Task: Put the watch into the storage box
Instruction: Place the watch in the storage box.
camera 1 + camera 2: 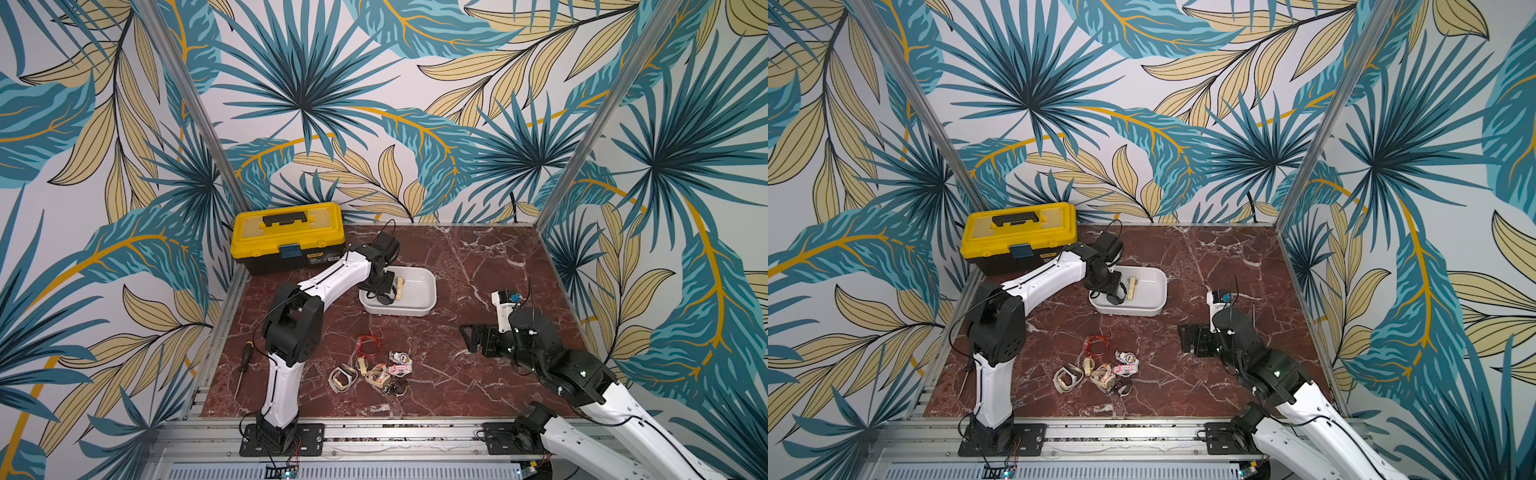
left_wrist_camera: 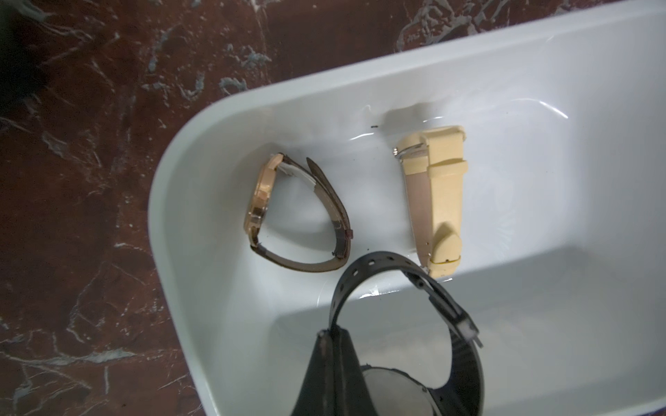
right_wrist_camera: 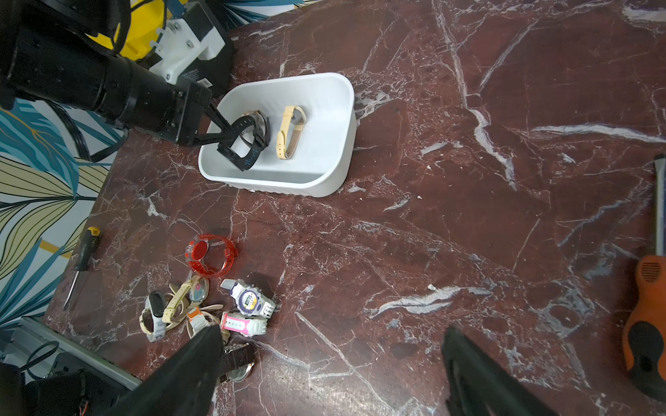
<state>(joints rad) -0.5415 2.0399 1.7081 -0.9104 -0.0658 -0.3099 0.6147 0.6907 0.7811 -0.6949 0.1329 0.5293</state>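
Observation:
The left gripper moves down toward the box's bottom [image 2: 385, 299] beside the gold watch next and releases the black watch's strap there. That open part of the bottom lies below the gripper.
My left gripper [image 2: 333, 331] is shut on the strap of a black watch [image 2: 382, 261], which hangs inside the white storage box [image 2: 162, 201] near its left end. In both top views the black watch [image 1: 384, 297] [image 1: 1116, 297] sits low in the storage box [image 1: 399, 309] [image 1: 1133, 309]. On the box floor lie a gold watch with a brown strap [image 2: 263, 201] and a cream watch [image 2: 443, 201]. My right gripper [image 3: 331, 329] is open over bare table, right of the watch pile [image 3: 216, 306], with nothing between its fingers.
A yellow-lidded black toolbox [image 1: 286, 237] stands at the back left, close behind my left arm. A black-handled screwdriver [image 1: 243, 365] lies by the left edge. Several loose watches [image 1: 374, 370] lie front centre, including a red one [image 3: 211, 255]. An orange-handled tool [image 3: 645, 324] lies at the right.

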